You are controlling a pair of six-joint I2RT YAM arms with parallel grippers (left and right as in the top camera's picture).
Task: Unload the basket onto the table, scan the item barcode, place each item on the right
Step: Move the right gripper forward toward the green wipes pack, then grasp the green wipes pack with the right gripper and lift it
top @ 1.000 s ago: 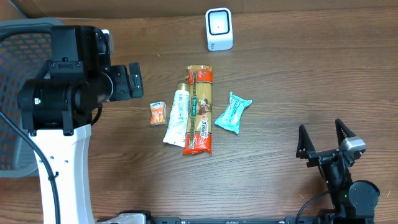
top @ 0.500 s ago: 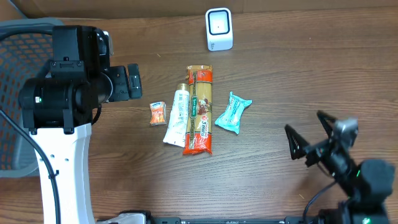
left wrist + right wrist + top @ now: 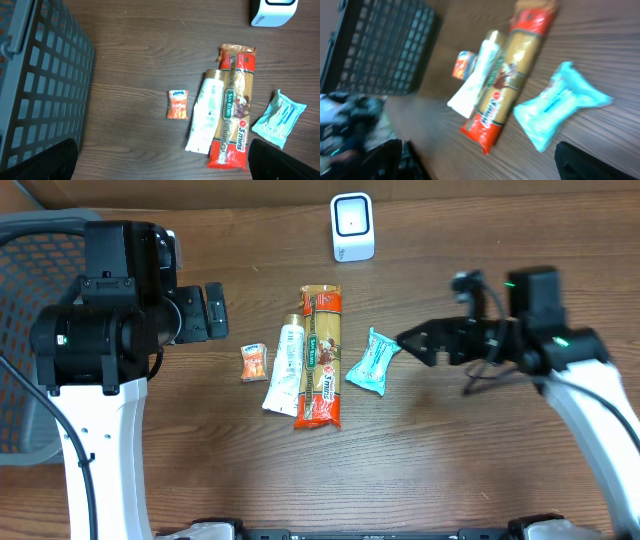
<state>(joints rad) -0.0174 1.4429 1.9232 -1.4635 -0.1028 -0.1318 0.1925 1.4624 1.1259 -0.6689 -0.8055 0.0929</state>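
My right gripper needs to lower its open fingers down and to the left in the overhead view next, because the teal packet's crinkled edge (image 3: 387, 343) (image 3: 587, 91) nearest my right gripper is that way.
Four items lie mid-table: a long red and tan pasta packet (image 3: 321, 357) (image 3: 234, 102) (image 3: 512, 82), a white tube (image 3: 285, 364) (image 3: 207, 117), a small orange packet (image 3: 254, 363) (image 3: 177, 104) and a teal packet (image 3: 375, 361) (image 3: 559, 104). No barcode shows on any of them. The white scanner (image 3: 352, 227) (image 3: 272, 11) stands at the back. My right gripper (image 3: 418, 345) (image 3: 487, 162) hangs open just right of the teal packet, holding nothing. My left gripper (image 3: 205, 311) (image 3: 162, 167) is open and empty above the table, left of the items.
A grey mesh basket (image 3: 30, 330) (image 3: 40, 75) (image 3: 385, 45) stands at the table's left edge, beside the left arm's white column (image 3: 100, 450). The right arm's white link (image 3: 590, 395) reaches in from the front right.
The right arm has swung up from the front right corner and leftward, bringing its open gripper close to the teal packet. The left arm and the items have not moved.
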